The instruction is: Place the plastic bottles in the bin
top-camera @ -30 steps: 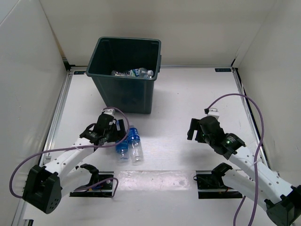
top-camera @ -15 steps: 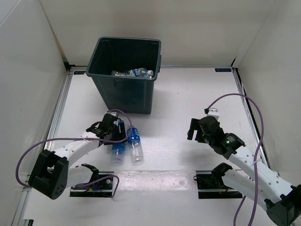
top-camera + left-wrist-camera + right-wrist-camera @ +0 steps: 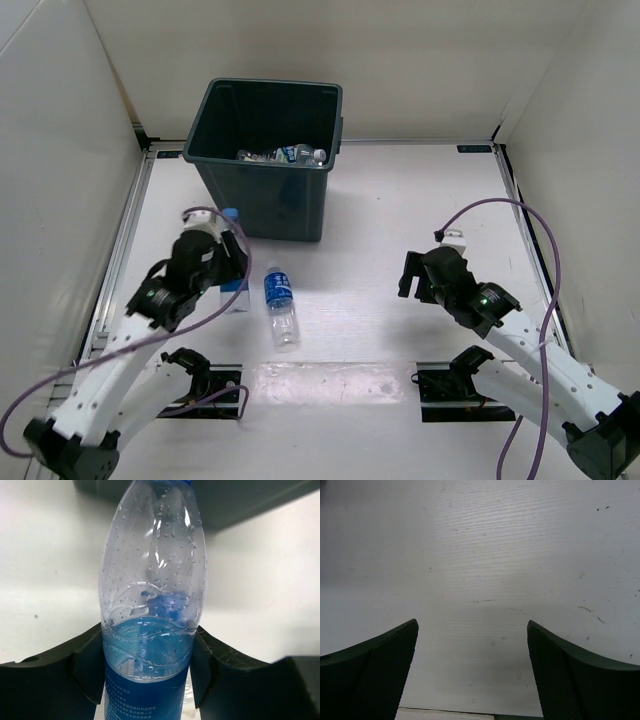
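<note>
My left gripper will next lift the bottle outward over the bin's near rim and let go of it inside, because the bin's opening point(image 3: 262, 122) is outward of the gripper and above it.
My left gripper point(image 3: 226, 268) is shut on a clear plastic bottle with a blue label point(image 3: 233, 262), held off the table just left of the bin's front. In the left wrist view that bottle point(image 3: 152, 580) fills the gap between the gripper point(image 3: 147, 672) pads, neck pointing away toward the dark bin point(image 3: 240, 500). A second blue-labelled bottle point(image 3: 281, 305) lies on the table to the right of the held one. The dark green bin point(image 3: 262, 195) stands at the back left, with bottles point(image 3: 285, 154) lying inside. My right gripper point(image 3: 415, 276) hovers open over bare table point(image 3: 472, 625).
White walls close in the table on the left, back and right. A metal rail point(image 3: 125, 235) runs along the left edge. The arm bases point(image 3: 195, 385) and their cables sit at the near edge.
My left gripper closed on one of the two bottles lying side by side and lifted it up and to the left. The other bottle shifted slightly. The right arm stayed still.
</note>
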`<state>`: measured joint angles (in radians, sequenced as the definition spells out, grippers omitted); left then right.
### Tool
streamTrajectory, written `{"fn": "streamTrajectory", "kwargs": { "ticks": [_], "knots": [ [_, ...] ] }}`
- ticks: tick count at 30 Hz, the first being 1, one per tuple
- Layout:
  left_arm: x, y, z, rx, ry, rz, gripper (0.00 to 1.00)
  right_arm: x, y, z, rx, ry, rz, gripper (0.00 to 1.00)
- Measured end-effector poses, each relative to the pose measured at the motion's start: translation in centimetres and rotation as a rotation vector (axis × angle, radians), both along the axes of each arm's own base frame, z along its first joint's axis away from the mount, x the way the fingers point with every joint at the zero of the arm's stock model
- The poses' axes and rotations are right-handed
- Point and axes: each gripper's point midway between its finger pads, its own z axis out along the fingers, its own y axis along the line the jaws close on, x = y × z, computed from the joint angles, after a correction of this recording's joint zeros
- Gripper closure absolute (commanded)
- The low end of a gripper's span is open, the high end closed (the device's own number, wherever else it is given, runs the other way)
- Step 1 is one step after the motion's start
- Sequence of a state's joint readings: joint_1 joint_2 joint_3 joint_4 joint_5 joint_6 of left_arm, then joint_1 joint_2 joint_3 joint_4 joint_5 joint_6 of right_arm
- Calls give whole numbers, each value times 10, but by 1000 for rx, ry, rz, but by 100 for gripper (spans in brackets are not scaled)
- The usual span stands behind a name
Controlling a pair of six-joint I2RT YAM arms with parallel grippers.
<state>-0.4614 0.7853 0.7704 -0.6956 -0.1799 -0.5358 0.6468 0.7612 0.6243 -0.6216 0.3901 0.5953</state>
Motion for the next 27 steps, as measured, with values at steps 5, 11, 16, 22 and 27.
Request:
{"fn": "streamTrajectory", "kwargs": {
  "ticks": [5, 11, 16, 22, 27],
  "knots": [
    [-13, 19, 65, -49, -166, 59, 45, -1, 1, 0, -2, -1, 6, 10],
    [-15, 33, 142, -60, -309, 100, 42, -1, 2, -1, -7, -1, 9, 10],
    [3, 33, 239, -102, -493, 123, 40, -1, 2, -1, -9, 2, 10, 10],
    [64, 5, 350, -121, -660, 114, 33, -1, 2, -3, -14, 10, 8, 10],
    [132, -28, 383, -85, -701, 94, 31, -2, 2, -4, -15, 12, 7, 10]
  ]
}}
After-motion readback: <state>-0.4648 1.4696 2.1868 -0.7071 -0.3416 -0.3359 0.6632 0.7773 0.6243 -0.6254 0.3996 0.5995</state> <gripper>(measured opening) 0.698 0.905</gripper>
